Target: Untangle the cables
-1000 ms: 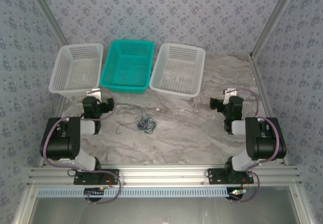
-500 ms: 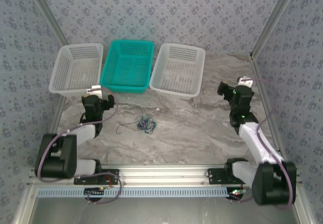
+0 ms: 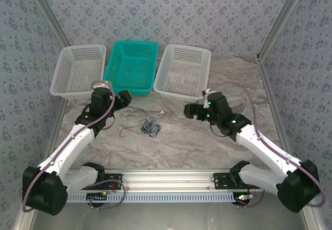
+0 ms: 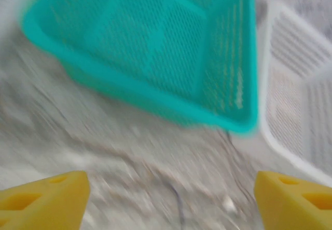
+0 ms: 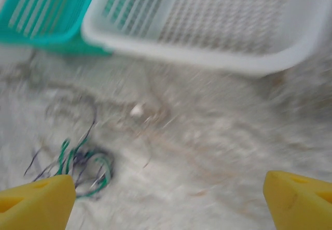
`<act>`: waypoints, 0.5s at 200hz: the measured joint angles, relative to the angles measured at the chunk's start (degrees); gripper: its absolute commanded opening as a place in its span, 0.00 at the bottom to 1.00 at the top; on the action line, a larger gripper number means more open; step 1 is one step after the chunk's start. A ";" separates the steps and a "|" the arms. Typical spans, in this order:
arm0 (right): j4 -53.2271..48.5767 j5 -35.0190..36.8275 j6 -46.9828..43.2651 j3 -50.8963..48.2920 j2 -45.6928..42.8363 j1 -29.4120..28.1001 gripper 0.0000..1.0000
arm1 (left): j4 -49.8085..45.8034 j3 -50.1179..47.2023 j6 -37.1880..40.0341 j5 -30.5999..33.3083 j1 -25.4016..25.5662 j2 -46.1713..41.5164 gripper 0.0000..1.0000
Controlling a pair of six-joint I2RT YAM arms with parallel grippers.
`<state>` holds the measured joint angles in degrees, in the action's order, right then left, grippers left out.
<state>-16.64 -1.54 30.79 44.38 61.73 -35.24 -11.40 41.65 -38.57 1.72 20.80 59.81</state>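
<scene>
My right gripper will swing across toward the left gripper and lower its open fingers onto the green cable's loop (image 3: 157, 129) (image 5: 109, 172), which sticks out of the tangle to the left of my right gripper.
The cables (image 3: 149, 127) lie as a small tangle of thin green, dark and white wires on the marble table (image 3: 197, 142), with one dark strand trailing off to the left. My left gripper (image 3: 124, 98) hovers up and to the left of them, open, fingers wide apart and nothing between them (image 4: 171, 201). My right gripper (image 3: 190, 110) hovers to their right, also open and empty (image 5: 166, 204). In the blurred right wrist view the cables (image 5: 83, 165) sit just inside the left yellow fingertip (image 5: 36, 204).
Three baskets stand in a row at the back: white (image 3: 78, 69), teal (image 3: 132, 67) and white (image 3: 184, 72). The teal basket (image 4: 155, 48) lies close ahead of the left gripper. A small white speck (image 5: 136, 110) lies on the table near the cables.
Both arms have unfolded and reached out over the table. The right gripper swung left toward the tangle, and the left gripper moved forward and right. The cables have not moved.
</scene>
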 measured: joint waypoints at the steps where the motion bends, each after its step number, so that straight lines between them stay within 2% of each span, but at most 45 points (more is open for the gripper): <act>1: 0.00 0.00 0.13 0.15 0.35 -0.52 0.96 | -0.17 -0.02 -0.09 -0.13 0.24 0.02 0.79; 23: 1.29 -0.87 1.84 2.99 9.01 -7.43 0.97 | -3.19 -0.79 -5.68 -4.68 6.67 1.86 0.77; 44: 3.23 -1.75 2.45 6.32 18.36 -11.41 0.95 | -6.21 -0.98 -8.98 -6.40 10.36 3.52 0.75; 80: 8.24 -4.42 2.75 10.16 30.23 -14.69 0.87 | -8.33 -0.94 -11.54 -6.97 11.08 5.88 0.70; 100: 11.54 -6.29 3.32 11.06 33.38 -14.80 0.80 | -8.13 -0.37 -13.09 -7.96 11.10 9.33 0.60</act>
<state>-5.10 -7.84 34.11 55.44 95.11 -50.04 -19.53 41.28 -51.66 -6.24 31.90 69.14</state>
